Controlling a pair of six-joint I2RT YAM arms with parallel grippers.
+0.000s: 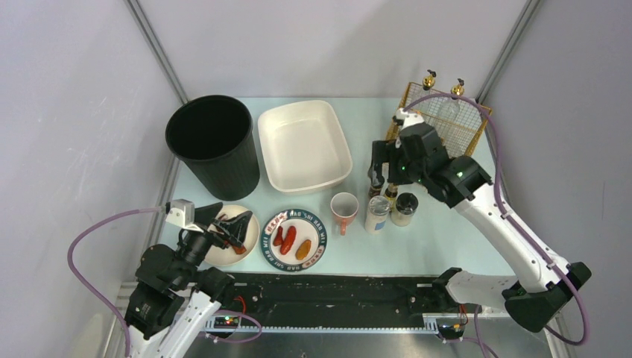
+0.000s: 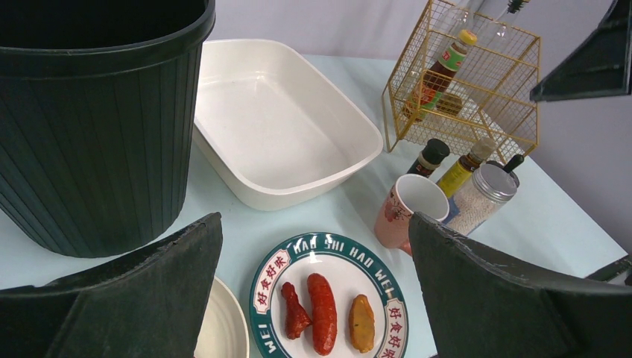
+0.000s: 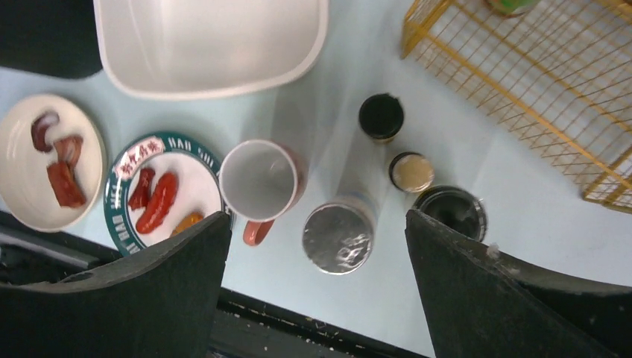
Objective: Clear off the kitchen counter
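Observation:
The silver-lidded jar stands below my right gripper, not yet between its open fingers. I need to lower that gripper next until its fingers are on either side of the jar's silver lid (image 1: 379, 203) (image 3: 337, 239).
The mint-green kitchen counter (image 1: 417, 246) holds a green-rimmed plate (image 1: 322, 240) with three pieces of food, a cream plate (image 1: 252, 231) with meat pieces, a pink mug (image 1: 343, 206), a silver-lidded jar (image 1: 377, 212), a dark-lidded jar (image 1: 405, 207) and small bottles (image 1: 376, 183). My left gripper (image 1: 231, 227) is open and empty, high over the cream plate. In the left wrist view (image 2: 314, 224) its jaws frame the green-rimmed plate (image 2: 328, 242). My right gripper (image 1: 380, 165) is open and empty above the jars. In the right wrist view (image 3: 317, 220) the silver-lidded jar (image 3: 337, 239) lies below its jaws.
A black bin (image 1: 216, 145) stands at the back left and a white tub (image 1: 298, 108) beside it. A gold wire rack (image 1: 447, 119) at the back right holds a sauce bottle (image 2: 440, 71). A black rail (image 1: 335, 291) runs along the counter's front edge.

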